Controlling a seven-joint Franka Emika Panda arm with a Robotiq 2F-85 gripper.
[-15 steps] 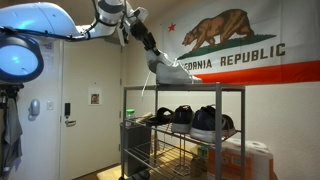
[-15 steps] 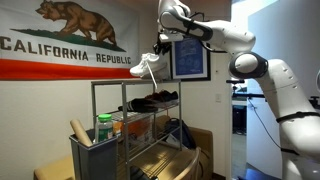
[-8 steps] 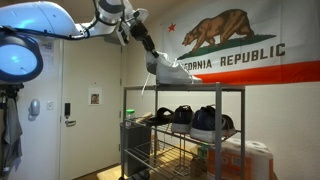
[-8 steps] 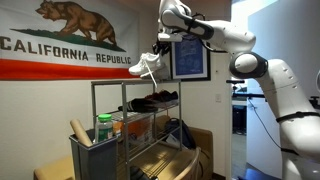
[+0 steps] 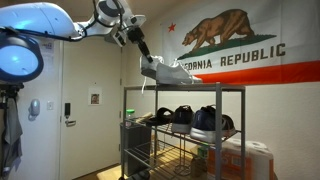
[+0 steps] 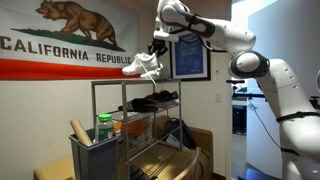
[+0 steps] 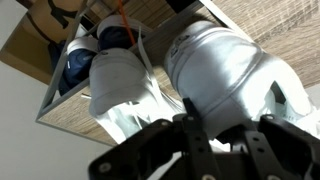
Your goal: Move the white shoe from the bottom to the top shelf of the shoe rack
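The top shelf of the rack is below my gripper, just under the hanging shoe. My gripper needs to bring the shoe down onto the shelf next and open to release the heel end of the shoe.
The white shoe (image 5: 166, 71) hangs in the air just above the top shelf (image 5: 200, 90) of the metal shoe rack, roughly level. It also shows in the other exterior view (image 6: 142, 66) over the rack's top (image 6: 125, 82). My gripper (image 5: 146, 57) comes down from above and is shut on the shoe's heel end (image 6: 157, 50). In the wrist view the gripper (image 7: 226, 138) has its black fingers (image 7: 192, 135) closed on the white shoe (image 7: 220, 65), with the wooden shelf top (image 7: 265, 20) behind it.
Dark shoes or caps (image 5: 190, 118) sit on the middle shelf, also seen in an exterior view (image 6: 150, 102). A California flag (image 5: 230, 50) hangs on the wall behind. A green-lidded container (image 6: 105, 128) and a framed picture (image 6: 190, 58) are close to the rack.
The gripper and the shoe have shifted sideways along the top of the rack, and the shoe has tipped to a more level pose.
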